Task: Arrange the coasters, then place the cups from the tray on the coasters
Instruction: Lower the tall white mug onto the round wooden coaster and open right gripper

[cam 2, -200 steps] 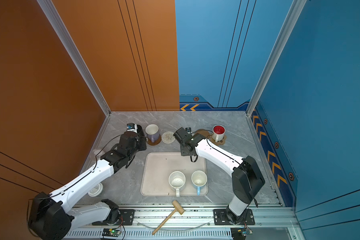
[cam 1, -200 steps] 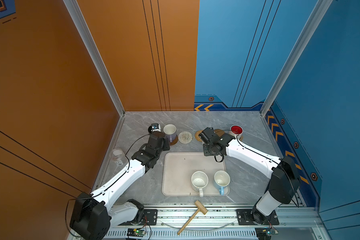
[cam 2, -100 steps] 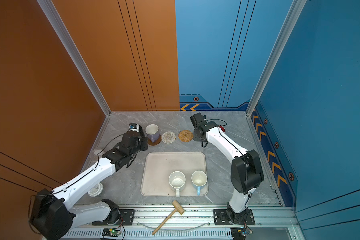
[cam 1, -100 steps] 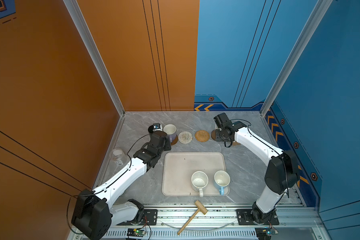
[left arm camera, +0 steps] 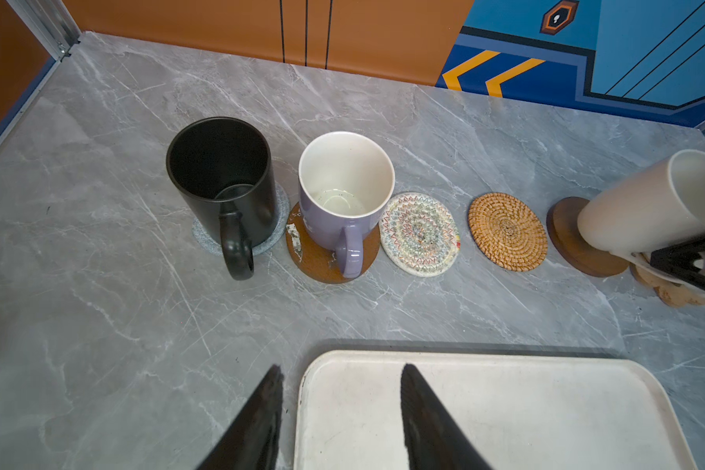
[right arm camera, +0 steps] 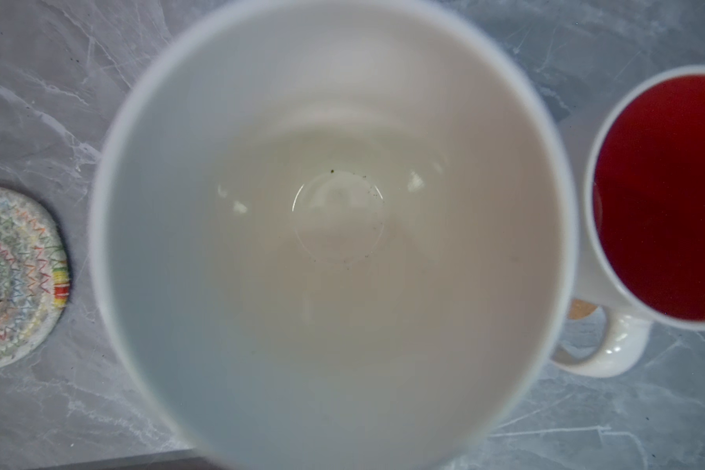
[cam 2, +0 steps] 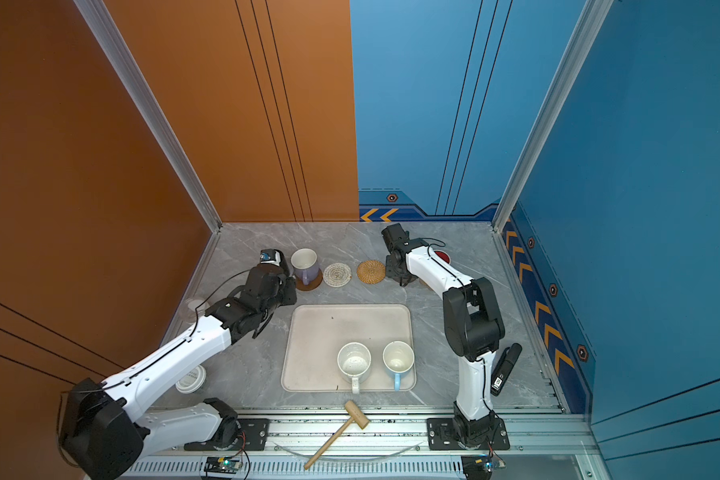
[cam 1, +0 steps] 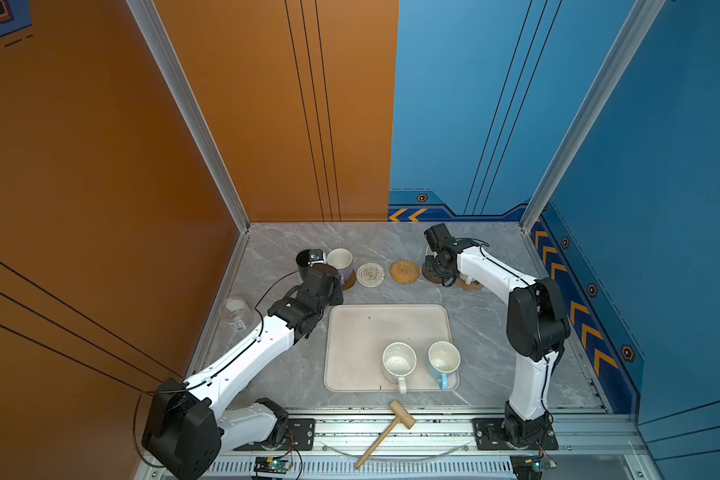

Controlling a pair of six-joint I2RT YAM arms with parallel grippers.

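I should next lower the base of the cream-white cup onto the brown disc coaster [cam 1: 429,276] below my right gripper and let go, because the cup still hangs just above the coaster.
My right gripper [cam 1: 436,266] is shut on the cream-white cup [left arm camera: 644,203], which hangs tilted just above a brown disc coaster [left arm camera: 578,248]. Beside it the red-lined cup [right arm camera: 664,195] stands on the paw coaster [left arm camera: 676,293]. The black cup [left arm camera: 220,179] sits on a whitish woven coaster [left arm camera: 204,238], and the lavender cup [left arm camera: 342,203] on a brown disc [left arm camera: 322,264]. A woven round [left arm camera: 420,234] and the rattan coaster [left arm camera: 507,230] are bare. My left gripper [left arm camera: 342,370] is open and empty over the tray's [cam 1: 362,332] far left corner. The speckled cup [cam 1: 398,361] and the light blue cup [cam 1: 443,358] stand on the tray.
A clear glass jar [cam 1: 235,313] stands by the left wall, with a white lid [cam 2: 190,379] nearer the front. A wooden mallet [cam 1: 385,432] lies on the front rail. A black device [cam 2: 504,368] leans beside the right arm's base.
The right arm has carried the cream-white cup from the tray's far edge back and right, to above the brown disc. The left arm has hardly moved.
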